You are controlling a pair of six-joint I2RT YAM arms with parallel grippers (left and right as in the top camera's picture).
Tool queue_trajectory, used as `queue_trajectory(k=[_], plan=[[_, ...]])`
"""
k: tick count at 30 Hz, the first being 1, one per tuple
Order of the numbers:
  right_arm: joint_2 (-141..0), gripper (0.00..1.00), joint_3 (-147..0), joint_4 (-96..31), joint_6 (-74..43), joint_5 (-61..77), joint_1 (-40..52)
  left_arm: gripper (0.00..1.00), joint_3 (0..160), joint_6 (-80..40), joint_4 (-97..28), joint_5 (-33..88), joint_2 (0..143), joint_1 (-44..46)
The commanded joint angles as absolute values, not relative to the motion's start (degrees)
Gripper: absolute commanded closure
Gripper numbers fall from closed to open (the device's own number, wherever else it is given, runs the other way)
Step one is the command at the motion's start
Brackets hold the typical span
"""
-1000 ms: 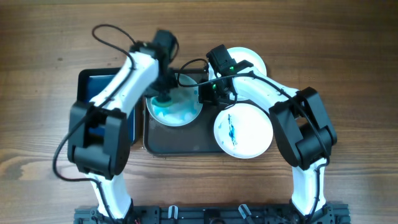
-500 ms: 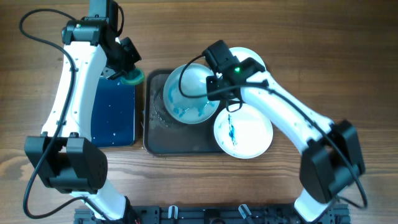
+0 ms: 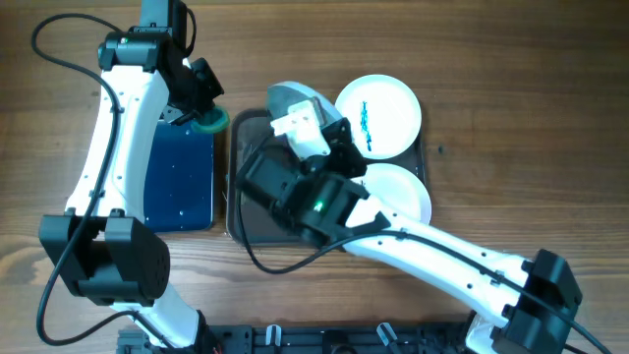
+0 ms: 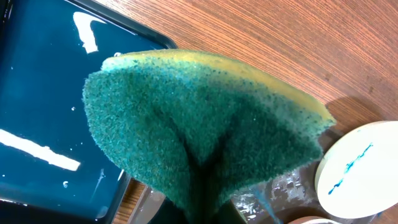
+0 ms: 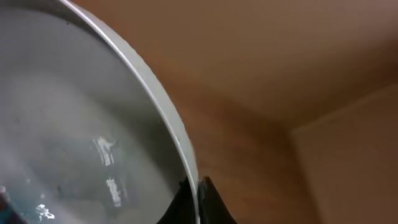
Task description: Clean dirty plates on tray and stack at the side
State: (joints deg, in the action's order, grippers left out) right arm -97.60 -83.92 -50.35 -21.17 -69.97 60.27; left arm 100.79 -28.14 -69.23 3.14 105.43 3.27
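Observation:
The grey tray's side by the blue tray is left bare by the other plates. My right gripper will next move down there, tilt the plate flat and let go of the plate's rim.
My left gripper (image 3: pixel 202 119) is shut on a green sponge (image 4: pixel 199 124) and holds it above the gap between the blue tray and the dark grey tray (image 3: pixel 238 138). High over that tray, my right gripper (image 5: pixel 196 190) is shut on the rim of a wet plate (image 5: pixel 74 124), which hangs tilted. In the overhead view this plate (image 3: pixel 288 96) shows at the tray's back edge. A second plate (image 3: pixel 378 115) with a blue smear lies at the back right. A third plate (image 3: pixel 403 192) lies in front of it, partly hidden by my right arm.
A smaller black tray with a blue inside (image 3: pixel 177 177) lies left of the grey tray, under my left arm. My raised right arm (image 3: pixel 324 202) hides most of the grey tray from above. Bare wooden table (image 3: pixel 511 118) surrounds both trays.
One second ago the sponge was on a plate on the tray; the left arm has since carried it to the blue tray's corner. The right arm has lifted and tilted that plate.

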Motion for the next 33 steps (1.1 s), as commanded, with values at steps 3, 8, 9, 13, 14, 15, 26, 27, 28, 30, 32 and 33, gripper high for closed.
queue_trajectory(k=[3, 8, 9, 13, 14, 15, 26, 27, 28, 30, 32, 33], plan=[[-96.4, 0.96, -85.3, -50.2, -20.0, -87.2, 62.4, 0.96, 101.8, -27.5, -68.8, 4.1, 104.7, 3.1], [-95.7, 0.96, -85.3, -46.8, -16.5, -87.2, 62.5, 0.96, 101.8, -27.5, -68.8, 4.1, 104.7, 3.1], [-95.7, 0.96, -85.3, -46.3, -16.5, -87.2, 62.5, 0.96, 101.8, -27.5, -68.9, 4.1, 104.7, 3.1], [-95.7, 0.96, -85.2, -47.2, -16.8, -61.8, 60.0, 0.96, 101.8, -27.5, -68.9, 4.1, 104.7, 3.1], [-95.8, 0.96, -84.9, -47.8, -19.1, -53.3, 58.2, 0.96, 101.8, -27.5, -69.0, 4.1, 104.7, 3.1], [-96.1, 0.95, -84.7, -48.2, -23.1, -42.9, 55.3, 0.96, 101.8, -27.4, -69.1, 4.1, 104.7, 3.1], [-114.4, 0.96, -84.7, -45.5, -40.2, 0.0, 39.3, 0.96, 101.8, -27.4, -69.8, 4.1, 104.7, 3.1], [-115.3, 0.96, -84.7, -45.5, -41.1, 0.6, 39.2, 0.96, 101.8, -27.4, -69.9, 4.1, 104.7, 3.1], [-116.3, 0.96, -84.7, -45.3, -41.1, 1.5, 39.0, 0.96, 101.8, -27.4, -69.9, 4.1, 104.7, 3.1], [-116.8, 0.96, -84.7, -44.7, -40.4, 3.2, 38.4, 0.96, 101.8, -27.4, -69.9, 4.1, 104.7, 3.1], [-116.8, 0.78, -84.7, -43.3, -35.8, 7.5, 37.4, 0.96, 101.8, -27.4, -69.9, 4.1, 104.7, 3.1], [-116.8, 0.67, -84.7, -42.8, -32.4, 9.9, 36.6, 0.96, 101.8, -27.4, -69.9, 4.1, 104.7, 3.1]])
